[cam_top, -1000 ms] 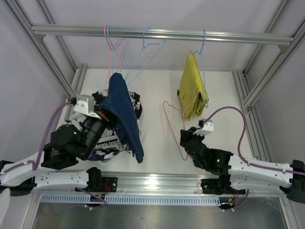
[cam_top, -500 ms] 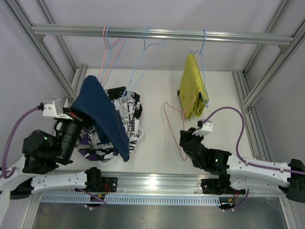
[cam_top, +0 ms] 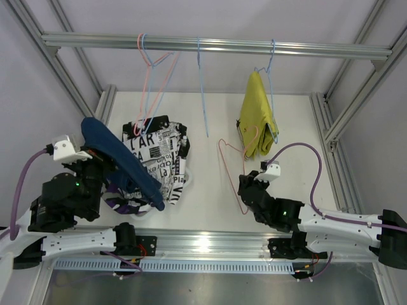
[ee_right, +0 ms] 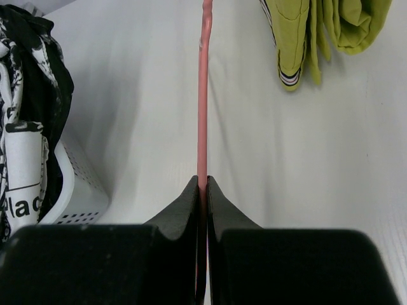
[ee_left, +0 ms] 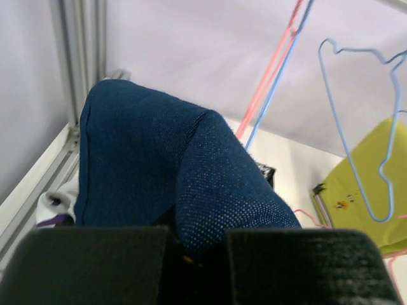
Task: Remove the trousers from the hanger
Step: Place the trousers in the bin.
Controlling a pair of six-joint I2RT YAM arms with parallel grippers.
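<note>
Next, my left gripper will move over the basket's patterned pile and down, releasing the hanger-free navy trousers, since the pile lies below it, to its right in the top view.
The plain navy trousers (cam_top: 122, 164) drape over my left gripper (ee_left: 197, 240), which is shut on the cloth at the left of the table, above the pile's left side. They fill the left wrist view as a dark blue fold (ee_left: 146, 159). A bare blue hanger (cam_top: 202, 89) hangs from the rail (cam_top: 318, 48). The yellow trousers (cam_top: 257, 117) hang folded over another blue hanger (cam_top: 272, 60). My right gripper (ee_right: 202, 184) is shut on the wire of a pink hanger (cam_top: 229, 166) that stands over the table's middle, and its fingers (cam_top: 245, 185) show low in the right wrist view.
A white basket (ee_right: 76, 190) at the left holds patterned trousers (cam_top: 159, 152) in black, white and purple. A bare pink hanger (cam_top: 150, 73) and a blue one hang from the rail's left part. Aluminium frame posts (cam_top: 346, 108) flank the table.
My left arm pulled the navy trousers leftward and down, off the blue hanger. That hanger swung back and now hangs bare. My right gripper stayed nearly still on the pink hanger.
</note>
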